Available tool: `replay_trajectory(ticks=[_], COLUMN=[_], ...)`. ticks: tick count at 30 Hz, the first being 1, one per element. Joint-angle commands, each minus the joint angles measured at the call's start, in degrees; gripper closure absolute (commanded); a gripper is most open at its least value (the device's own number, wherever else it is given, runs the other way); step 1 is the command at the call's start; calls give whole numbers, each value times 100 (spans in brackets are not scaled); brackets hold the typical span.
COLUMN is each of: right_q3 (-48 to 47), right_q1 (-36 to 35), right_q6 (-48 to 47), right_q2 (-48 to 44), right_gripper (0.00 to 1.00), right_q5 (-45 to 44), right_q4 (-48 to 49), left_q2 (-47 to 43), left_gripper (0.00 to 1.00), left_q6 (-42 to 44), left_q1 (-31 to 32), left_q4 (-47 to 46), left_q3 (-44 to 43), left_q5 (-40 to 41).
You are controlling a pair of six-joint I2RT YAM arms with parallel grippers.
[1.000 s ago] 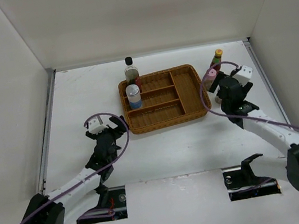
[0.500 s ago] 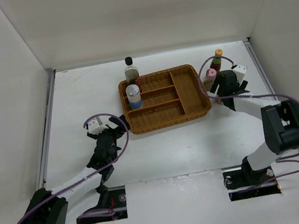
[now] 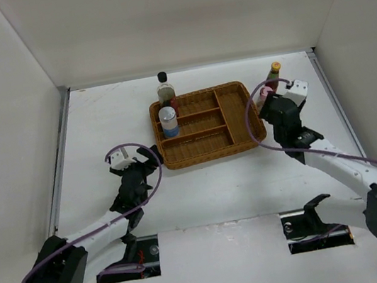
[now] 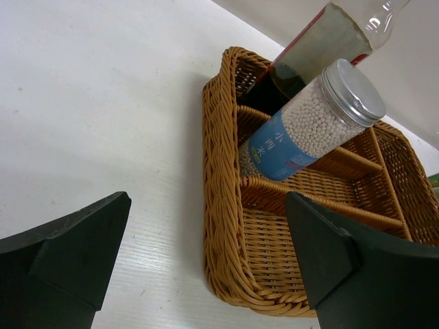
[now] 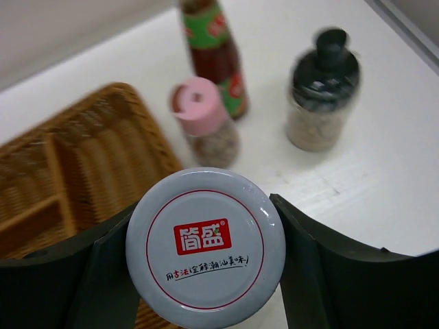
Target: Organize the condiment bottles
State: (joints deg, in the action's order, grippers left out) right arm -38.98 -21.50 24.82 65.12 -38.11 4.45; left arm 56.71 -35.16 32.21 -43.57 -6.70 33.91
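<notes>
The space at the far end of the tray's compartment beside the pink-capped jar (image 5: 204,122) is empty. I will move my right gripper across the tray's rim next, over that space and down to release.
My right gripper (image 5: 206,252) is shut on the white-lidded jar (image 5: 206,236), its fingers on both sides of the lid, beside the wicker tray's right edge (image 5: 65,168). Past it on the table stand the pink-capped jar (image 5: 204,122), the red sauce bottle (image 5: 214,51) and the dark black-capped jar (image 5: 321,96). In the top view my right gripper (image 3: 270,105) is next to the pink cap (image 3: 264,91) and the red sauce bottle (image 3: 274,73). The blue-white-lidded jar (image 3: 168,122) stands in the tray (image 3: 212,153), and the clear black-capped bottle (image 3: 164,88) is at its far left corner. My left gripper (image 3: 136,165) is open and empty.
In the left wrist view the tray's near left corner (image 4: 230,233) lies between my open fingers (image 4: 75,247), with the blue jar (image 4: 309,123) and the clear bottle (image 4: 333,38) beyond. White walls enclose the table on three sides.
My right gripper has shifted slightly left toward the tray's right edge and has closed on the jar, and the arm's pose has changed. The left arm has barely moved.
</notes>
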Motion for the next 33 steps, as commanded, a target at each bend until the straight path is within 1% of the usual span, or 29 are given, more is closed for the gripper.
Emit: replay_trajectory(ticks=[1,6,12,17,22,26,30,33], right_q3=[-601,-1689,-3140,-3923,-4153,-4205,-4197,-4118], right_q1=[-446,-579,-378,-263,-158,-105,-122,-131], right_q6=[-310,-645,-759,-794,-733,-715,-698,-689], right_q2=[61,1570,3364,4306,4790,5010,4941,4546], right_gripper=[44,43,43,42,40,31,11,4], right_q5=[-268,540,1006,1227,1218,1262,1280,1385], right_q4=[776,1461,1445,1270,1172,1137,1050,1032], left_q2=[16,-72,-274,-345,-204,-46,-55,-54], left_gripper=[0,0,0,0,0,0,0,0], left_q6=[-70,-70,-79,-79,-79,-79,-79,-79], left_q1=[-44,-61,-87,-79,-70,-70,-44,-70], left_q4=[-354,-354,-319,-318,-354,-354,-354,-354], left_q3=[11,46,116,142,108,37,28,28], left_q5=[-51,-42,-86,-104,-121,-122,-148,-148])
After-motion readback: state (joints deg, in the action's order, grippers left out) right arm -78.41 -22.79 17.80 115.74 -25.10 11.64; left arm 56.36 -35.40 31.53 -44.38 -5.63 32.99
